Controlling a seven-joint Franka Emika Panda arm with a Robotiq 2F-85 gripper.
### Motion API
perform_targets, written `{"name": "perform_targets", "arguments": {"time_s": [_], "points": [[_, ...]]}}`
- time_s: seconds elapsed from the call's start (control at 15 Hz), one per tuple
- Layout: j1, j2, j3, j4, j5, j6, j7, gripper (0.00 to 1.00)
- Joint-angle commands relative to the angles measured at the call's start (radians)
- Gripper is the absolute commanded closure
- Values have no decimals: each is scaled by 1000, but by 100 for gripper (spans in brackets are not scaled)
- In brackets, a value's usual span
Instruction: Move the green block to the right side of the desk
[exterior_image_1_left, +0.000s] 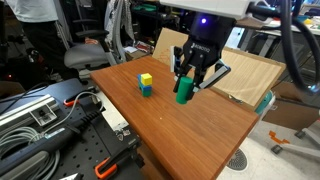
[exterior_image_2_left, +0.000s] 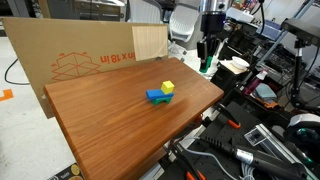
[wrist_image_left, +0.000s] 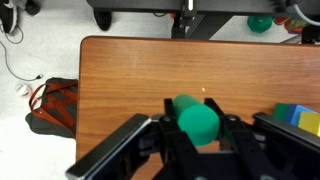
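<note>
My gripper moves down next until the green block (exterior_image_1_left: 184, 94) stands on the bare wood below, then releases it, since this desk end is clear of other blocks.
My gripper (exterior_image_1_left: 189, 82) is shut on the green block (exterior_image_1_left: 184, 94), a solid green cylinder-like piece standing upright between the fingers. It is over the reddish-brown desk (exterior_image_1_left: 190, 135), near one edge in an exterior view (exterior_image_2_left: 205, 66). The block is held up clear of the wood. In the wrist view the green block (wrist_image_left: 197, 118) fills the space between the black fingers (wrist_image_left: 198, 135), with the desk (wrist_image_left: 140, 70) below.
A yellow block on a teal-blue block (exterior_image_1_left: 145, 83) stands mid-desk, also in an exterior view (exterior_image_2_left: 160, 94) and at the wrist view's right edge (wrist_image_left: 296, 118). Cardboard panels (exterior_image_2_left: 80, 55) lean behind the desk. A black workbench with tools and cables (exterior_image_1_left: 50, 130) adjoins it.
</note>
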Motion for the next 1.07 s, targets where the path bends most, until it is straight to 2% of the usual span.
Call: {"name": "perform_targets", "arguments": {"time_s": [0.0,0.4,0.8,0.87,0.93,1.0], "points": [[-29,88,-2,34,44,43,-19,91],[-38,207,-5,67,36,166,3,91],[-34,233,-2,89,33,228,9,91],[-32,231,-2,88,32,232,11,41],[-32,228,0,87,33,232,9,40],[-30,224,1,86,32,232,9,34]]}}
